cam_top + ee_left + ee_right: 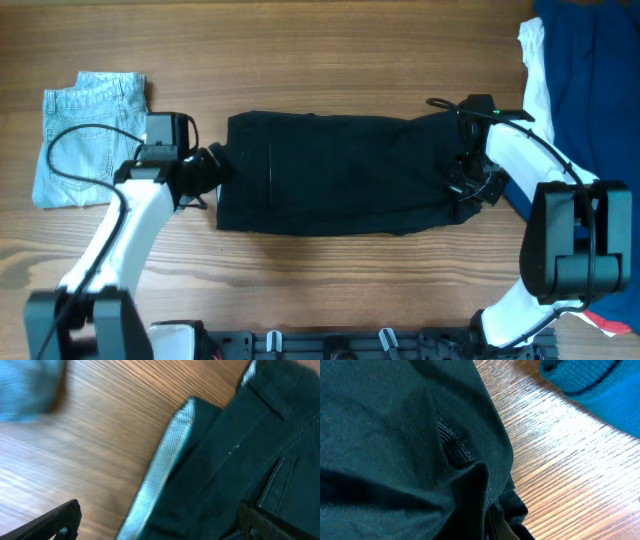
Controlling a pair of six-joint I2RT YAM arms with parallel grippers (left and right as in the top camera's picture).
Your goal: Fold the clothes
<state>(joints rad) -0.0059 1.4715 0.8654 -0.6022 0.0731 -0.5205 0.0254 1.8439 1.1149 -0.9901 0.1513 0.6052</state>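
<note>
My left gripper should move down next onto the end edge of the black shorts by the pale piece of lining, because its open fingers are above that edge, on either side of it.
The black shorts [330,175] lie lengthwise across the middle of the table, flattened into a long rectangle. My left gripper [208,170] is at their left end. In the left wrist view it [160,527] is open, with its fingers either side of the shorts' edge [240,445], where a pale lining strip shows. My right gripper [466,185] is at the right end. In the right wrist view black fabric [395,435] fills the frame and bunches into the jaws [495,527], which are shut on it and mostly hidden.
Folded light-blue denim shorts [90,135] lie at the far left, a blur in the left wrist view [30,385]. A dark blue garment [590,70] over a white one [535,70] lies at the far right, close to the right gripper [600,385].
</note>
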